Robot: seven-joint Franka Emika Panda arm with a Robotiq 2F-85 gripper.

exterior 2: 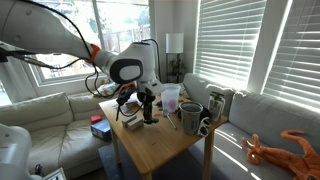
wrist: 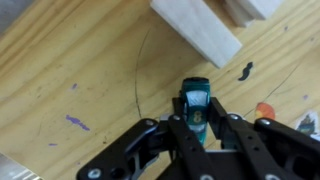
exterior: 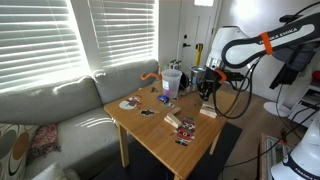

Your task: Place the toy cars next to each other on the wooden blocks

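Observation:
My gripper should next go back past the nearer wooden block onto the farther one, turn to straighten the slanted car, then let go.
My gripper (wrist: 196,123) is shut on the teal toy car (wrist: 194,103), which sits lengthwise between the fingers with its nose pointing at the wooden blocks. One pale wooden block (wrist: 197,28) lies just beyond the car, and another (wrist: 250,8) is at the top edge. In both exterior views the gripper (exterior: 206,88) (exterior 2: 150,106) hangs low over the table, near a wooden block (exterior: 208,112) at the table's edge. The dark blue toy car is on the table beside the plastic cup.
On the wooden table (exterior: 160,135) stand cups (exterior: 172,80) (exterior 2: 190,118), red-and-white striped items (exterior: 184,126) and small flat things. A grey sofa (exterior: 60,110) runs beside it. An orange toy (exterior 2: 285,148) lies on the sofa. Pen marks dot the tabletop (wrist: 75,122).

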